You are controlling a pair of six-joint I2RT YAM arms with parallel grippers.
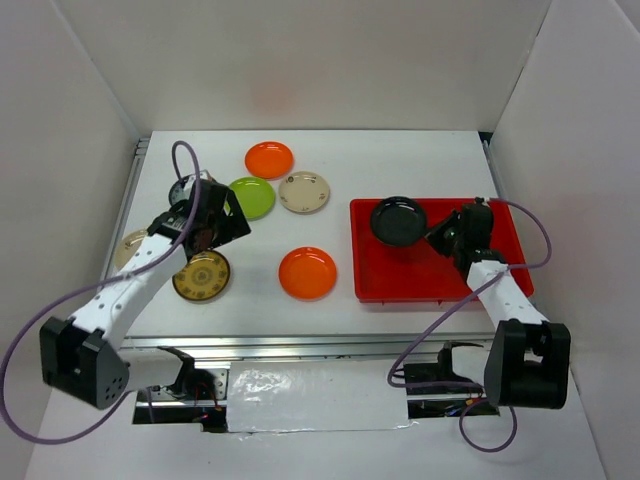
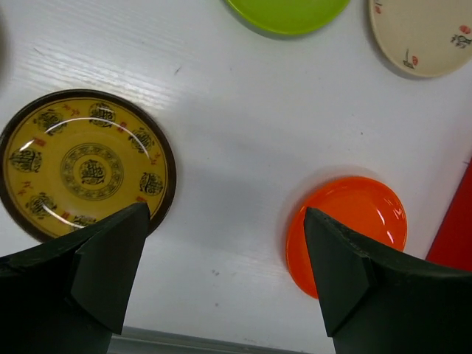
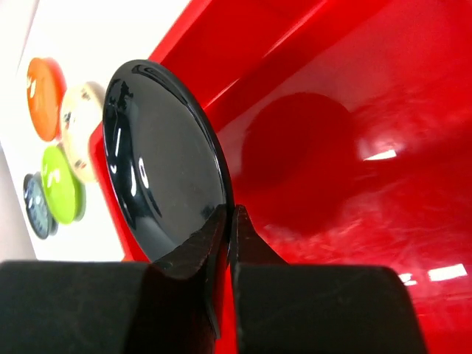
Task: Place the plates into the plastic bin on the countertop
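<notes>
My left gripper should move outward and down onto the near rim of the lime green plate (image 2: 248, 20), because the bare countertop beside that rim leaves room for a finger.
My right gripper (image 1: 441, 233) is shut on the rim of the black plate (image 1: 398, 221), holding it tilted over the left part of the red plastic bin (image 1: 420, 276). In the right wrist view the fingertips (image 3: 225, 221) pinch the plate's edge (image 3: 158, 169) above the bin floor (image 3: 354, 88). My left gripper (image 1: 226, 226) is open and empty above the white countertop (image 1: 400, 160), between the brown-gold plate (image 2: 85, 166) and an orange plate (image 2: 354, 221). The lime green plate (image 1: 252, 197), cream plate (image 1: 304, 191) and second orange plate (image 1: 269, 159) lie further back.
A grey-blue plate (image 1: 184, 188) and a tan plate (image 1: 128, 248) are partly hidden by my left arm. Metal rails (image 1: 300, 342) run along the near edge. White walls enclose the left, back and right sides. The bin's corner (image 2: 459, 228) shows right of the near orange plate.
</notes>
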